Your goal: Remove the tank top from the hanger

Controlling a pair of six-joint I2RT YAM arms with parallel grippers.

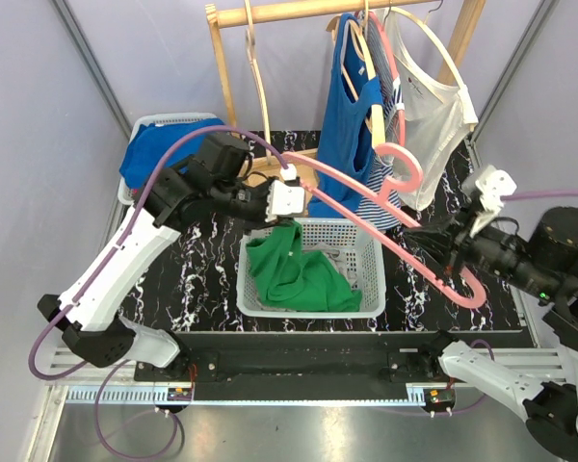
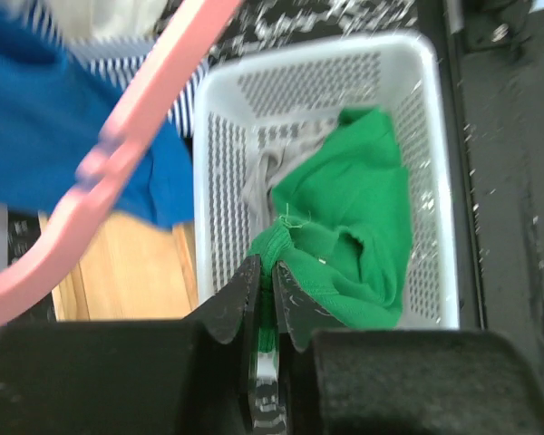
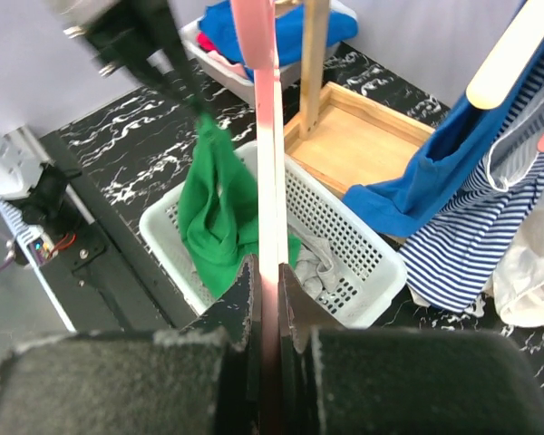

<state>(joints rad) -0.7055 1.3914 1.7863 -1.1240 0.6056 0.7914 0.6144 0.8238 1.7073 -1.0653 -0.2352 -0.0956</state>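
Note:
My right gripper goes outward and to the left in the top view and releases the hanger on the rack's open rod [image 1: 297,12] next, since the tank top is off.
The green tank top [image 1: 291,268] hangs from my left gripper [image 1: 293,224], which is shut on a bunched fold of it [image 2: 354,227]. Its lower part lies in the white basket [image 1: 313,310]. In the left wrist view my left gripper [image 2: 266,272] pinches the green fabric above the basket [image 2: 199,181]. The pink hanger [image 1: 366,217] stretches slantwise above the basket, its hook [image 1: 401,166] up by the rack. My right gripper [image 1: 441,252] is shut on the hanger's lower end. In the right wrist view the pink bar [image 3: 267,136] runs straight out of my right gripper [image 3: 265,272], past the tank top [image 3: 218,199].
A wooden rack [image 1: 270,12] at the back carries a blue top [image 1: 352,125], a striped garment [image 1: 378,188] and a white tank top [image 1: 433,115] on hangers. A white bin with blue clothes [image 1: 159,149] sits back left. Grey cloth [image 3: 322,263] lies in the basket.

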